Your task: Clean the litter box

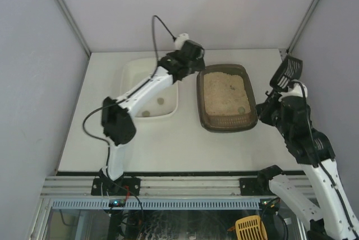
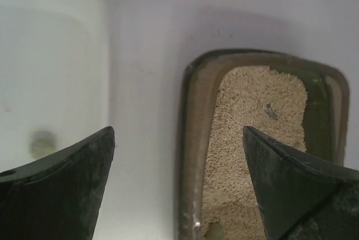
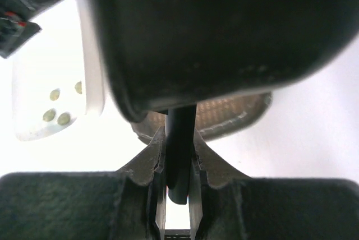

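My left gripper is to go down and close on the litter box's rim by the white tub (image 2: 194, 153), because that rim is still below its spread fingers.
The dark brown-grey litter box (image 1: 199, 97) with beige litter stands right of centre on the table. It also shows in the left wrist view (image 2: 189, 139), and a small dark clump (image 2: 271, 111) lies in its litter. My left gripper (image 1: 192, 54) is open and empty above the box's far left corner, with its jaws (image 2: 179, 139) spread over the box's left rim. My right gripper (image 1: 279, 95) is just right of the box. It is shut (image 3: 179, 161) on the handle of a black slotted scoop (image 1: 288, 70), and the scoop's head (image 3: 224, 32) fills the right wrist view.
A plain white tub (image 1: 130, 74) stands left of the litter box and holds a few greenish clumps (image 1: 160, 101), which also show in the right wrist view (image 3: 56, 114). Grey walls close in the table. A yellow scoop (image 1: 251, 229) lies below the table's front edge.
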